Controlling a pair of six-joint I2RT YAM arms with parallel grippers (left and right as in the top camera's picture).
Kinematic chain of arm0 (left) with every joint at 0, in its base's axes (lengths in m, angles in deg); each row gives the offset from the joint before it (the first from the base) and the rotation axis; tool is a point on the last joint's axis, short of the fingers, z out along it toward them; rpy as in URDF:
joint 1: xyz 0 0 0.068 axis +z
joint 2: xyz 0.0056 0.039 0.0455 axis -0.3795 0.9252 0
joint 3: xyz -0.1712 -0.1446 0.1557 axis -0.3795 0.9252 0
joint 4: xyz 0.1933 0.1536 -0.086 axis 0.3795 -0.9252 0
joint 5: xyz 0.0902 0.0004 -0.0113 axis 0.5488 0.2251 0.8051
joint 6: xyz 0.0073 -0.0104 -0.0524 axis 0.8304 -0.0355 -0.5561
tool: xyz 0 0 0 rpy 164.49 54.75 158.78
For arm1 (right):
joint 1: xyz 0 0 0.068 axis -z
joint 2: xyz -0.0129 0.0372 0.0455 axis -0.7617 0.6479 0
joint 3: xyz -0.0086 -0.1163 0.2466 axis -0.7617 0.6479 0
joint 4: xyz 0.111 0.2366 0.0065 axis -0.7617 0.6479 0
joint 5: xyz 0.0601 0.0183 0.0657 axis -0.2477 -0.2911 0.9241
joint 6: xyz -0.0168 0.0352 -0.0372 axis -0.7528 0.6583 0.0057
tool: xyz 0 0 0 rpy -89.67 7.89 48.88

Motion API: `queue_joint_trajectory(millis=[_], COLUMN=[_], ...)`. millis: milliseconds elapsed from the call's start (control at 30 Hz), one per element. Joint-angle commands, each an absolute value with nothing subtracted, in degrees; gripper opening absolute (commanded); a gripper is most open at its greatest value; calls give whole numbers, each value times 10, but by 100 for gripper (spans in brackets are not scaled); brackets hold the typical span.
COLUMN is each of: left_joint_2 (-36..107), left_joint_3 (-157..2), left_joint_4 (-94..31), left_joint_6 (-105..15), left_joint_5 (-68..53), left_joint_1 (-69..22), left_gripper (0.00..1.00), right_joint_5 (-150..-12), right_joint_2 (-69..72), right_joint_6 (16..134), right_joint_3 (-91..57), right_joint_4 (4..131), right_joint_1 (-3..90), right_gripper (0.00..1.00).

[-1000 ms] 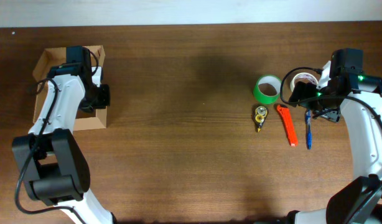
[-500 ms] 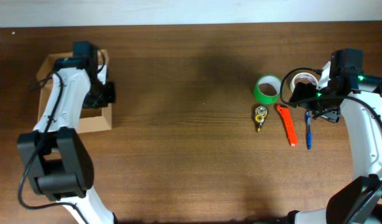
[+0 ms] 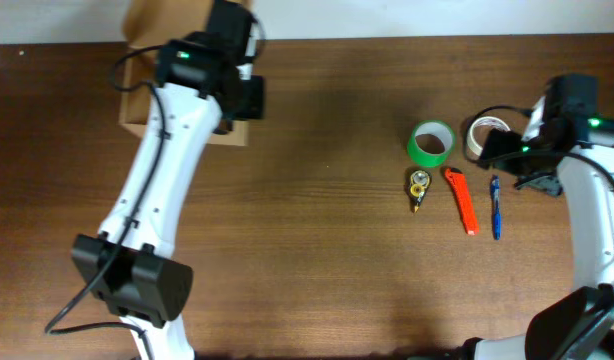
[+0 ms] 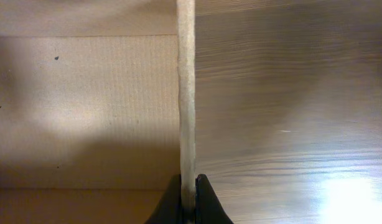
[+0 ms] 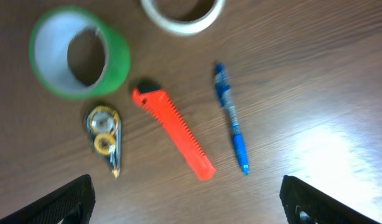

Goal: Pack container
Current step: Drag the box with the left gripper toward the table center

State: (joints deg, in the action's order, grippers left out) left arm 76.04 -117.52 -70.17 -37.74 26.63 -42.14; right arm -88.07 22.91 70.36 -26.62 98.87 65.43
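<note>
The left gripper carries the container across, lowers it and releases it next, as bare tabletop (image 3: 355, 172) beside the dispenser lies to the gripper's right in the overhead view.
The container, a tan cardboard box (image 3: 137, 105), is held in the air above the back left of the table, mostly hidden under my left arm. My left gripper (image 3: 239, 100) is shut on the box's right wall. In the left wrist view the jaws (image 4: 188, 190) pinch the wall's edge (image 4: 186, 93), with the box's inside to the left. My right gripper (image 3: 515, 158) is open and empty, above the table beside the white tape roll (image 3: 482, 135). In the right wrist view its fingers (image 5: 188, 205) are spread wide above the table.
A green tape roll (image 3: 431, 144), a small yellow tape dispenser (image 3: 419, 188), an orange utility knife (image 3: 461, 200) and a blue pen (image 3: 495, 207) lie at the right. The right wrist view shows all of them: roll (image 5: 79, 53), dispenser (image 5: 105, 137), knife (image 5: 172, 140), pen (image 5: 231, 118).
My left arm has moved the box to the right and toward the table's far edge. My right gripper has shifted slightly right, off the white tape roll.
</note>
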Motion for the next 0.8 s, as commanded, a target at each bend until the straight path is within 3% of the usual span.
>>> queue_joint_trajectory(millis=[0,300,767], left_joint_2=[759,803,877], left_joint_3=[-1188,-1188,-1195], left_joint_4=[-702,-674,-651], left_joint_6=[-447,-575,-585], left_joint_5=[277,274,263], left_joint_1=[-462,-590,-719], left_gripper=[1,2,1], right_joint_5=[-917,-913,-891], right_joint_2=[218,218,218], right_joint_6=[707,726,728], right_joint_3=[-319,-393,-393], right_joint_4=[1004,1047,1058], right_joint_1=[699,808,799], right_gripper=[97,98,98])
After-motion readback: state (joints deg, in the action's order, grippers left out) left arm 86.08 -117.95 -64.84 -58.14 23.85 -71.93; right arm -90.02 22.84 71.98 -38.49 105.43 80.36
